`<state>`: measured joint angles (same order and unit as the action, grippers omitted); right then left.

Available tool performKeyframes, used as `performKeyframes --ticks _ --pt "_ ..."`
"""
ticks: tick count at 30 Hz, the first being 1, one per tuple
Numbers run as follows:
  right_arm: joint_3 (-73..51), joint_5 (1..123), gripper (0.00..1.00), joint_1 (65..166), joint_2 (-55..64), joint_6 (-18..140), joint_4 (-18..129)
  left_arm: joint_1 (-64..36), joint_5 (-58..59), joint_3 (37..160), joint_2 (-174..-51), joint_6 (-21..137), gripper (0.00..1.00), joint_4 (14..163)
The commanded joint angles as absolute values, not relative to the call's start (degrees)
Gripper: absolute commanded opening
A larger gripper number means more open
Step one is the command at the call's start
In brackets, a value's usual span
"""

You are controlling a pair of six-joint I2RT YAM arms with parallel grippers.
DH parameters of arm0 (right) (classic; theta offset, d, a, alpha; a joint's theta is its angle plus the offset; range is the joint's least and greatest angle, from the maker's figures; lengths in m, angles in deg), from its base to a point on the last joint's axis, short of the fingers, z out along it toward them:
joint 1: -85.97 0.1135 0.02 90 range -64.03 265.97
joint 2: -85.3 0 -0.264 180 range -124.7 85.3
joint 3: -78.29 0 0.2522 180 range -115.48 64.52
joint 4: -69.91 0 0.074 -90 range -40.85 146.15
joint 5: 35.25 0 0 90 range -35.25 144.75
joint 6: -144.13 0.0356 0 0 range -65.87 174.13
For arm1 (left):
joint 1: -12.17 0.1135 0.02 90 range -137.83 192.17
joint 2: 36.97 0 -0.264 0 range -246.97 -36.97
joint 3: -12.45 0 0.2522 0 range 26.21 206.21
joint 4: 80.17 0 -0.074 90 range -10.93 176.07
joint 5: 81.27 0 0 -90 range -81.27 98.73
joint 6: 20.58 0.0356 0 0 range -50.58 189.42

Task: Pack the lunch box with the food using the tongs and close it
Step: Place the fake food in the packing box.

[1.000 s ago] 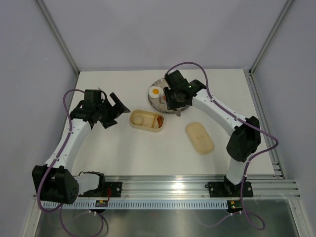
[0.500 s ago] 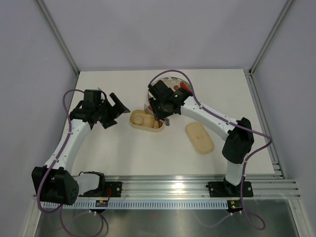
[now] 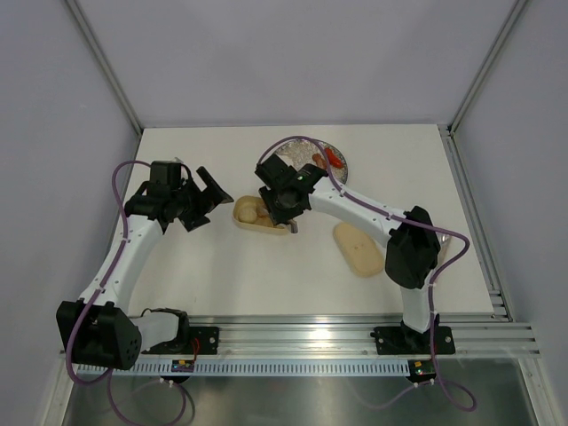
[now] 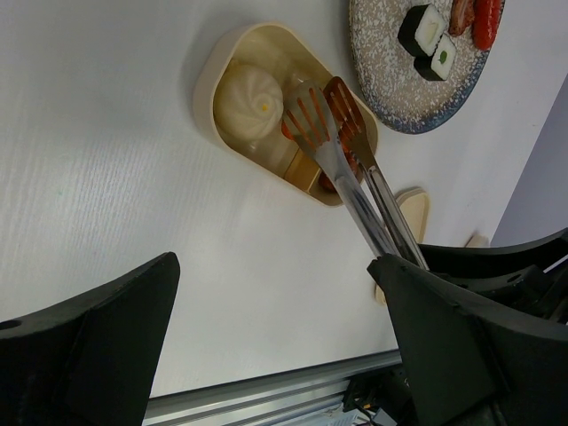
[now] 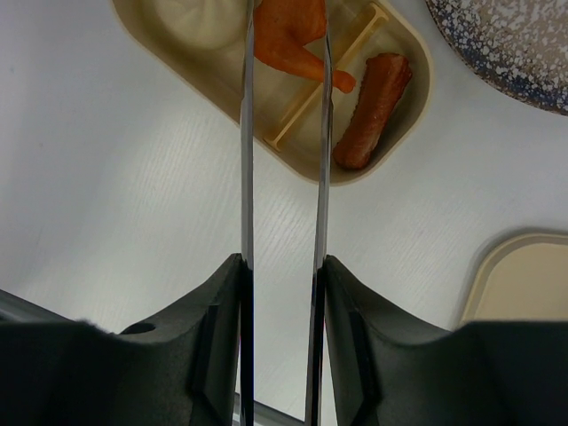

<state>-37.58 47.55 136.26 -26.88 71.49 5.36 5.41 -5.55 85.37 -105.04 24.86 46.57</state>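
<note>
My right gripper should spread the silver tongs next, as the orange piece of food is over the middle of the box, and then lift them.
The lunch box (image 5: 348, 176) lies open under my right gripper (image 5: 282, 266), which is shut on the tongs (image 5: 247, 160). The tong tips pinch an orange chicken drumstick (image 5: 286, 34) over the box's middle. A beige ball (image 4: 248, 98) fills one end of the box and a sausage (image 5: 373, 111) lies in the other. From above, the right gripper (image 3: 282, 213) covers much of the lunch box (image 3: 248, 219). My left gripper (image 3: 211, 202) hangs open to the left of the box, holding nothing. The cream lid (image 3: 358, 248) lies on the table to the right.
A round speckled plate (image 4: 399, 106) behind the box carries two sushi rolls (image 4: 422, 27) and reddish sausages (image 4: 484, 18). The right arm hides part of the plate (image 3: 312, 151) from above. A metal rail (image 3: 311, 337) runs along the table's near edge.
The right arm has swung left and nearer, from over the plate to over the lunch box, with the tongs in its grip. The left arm has not moved.
</note>
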Motion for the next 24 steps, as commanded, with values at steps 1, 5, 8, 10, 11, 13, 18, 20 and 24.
performKeyframes --ticks 1,5,8,10,11,13,18,20,24 --pt "-41.1 47.6 0.32 137.2 -26.5 71.5 6.2 5.8 -4.7 87.6 -103.8 25.9 0.99 47.3" --pt "-41.4 47.5 0.41 137.4 -26.5 71.6 6.2 5.7 -4.9 87.3 -103.9 25.9 0.99 47.4" --pt "-41.6 47.2 0.52 137.7 -26.4 71.8 6.1 5.7 -5.0 87.3 -103.7 26.0 0.99 47.5" --pt "-41.9 47.1 0.54 137.9 -26.1 71.7 6.1 5.8 -4.9 87.2 -103.7 26.0 0.99 47.5" --pt "-42.1 46.8 0.55 138.0 -26.0 71.9 6.1 5.8 -4.9 87.1 -103.6 26.0 0.99 47.5" --pt "-42.4 46.7 0.56 138.2 -25.4 71.8 5.8 5.8 -5.0 87.0 -103.6 26.0 0.99 47.6" --pt "-43.1 45.7 0.57 138.5 -24.3 71.9 5.6 5.8 -5.2 86.8 -103.5 25.9 0.99 47.8" --pt "-43.0 45.4 0.55 138.5 -23.8 72.0 5.6 5.8 -5.2 86.8 -103.5 26.0 0.99 47.8" --pt "-41.7 43.6 0.42 138.6 -22.4 72.1 5.6 5.8 -5.3 86.7 -103.4 25.9 0.99 47.8"
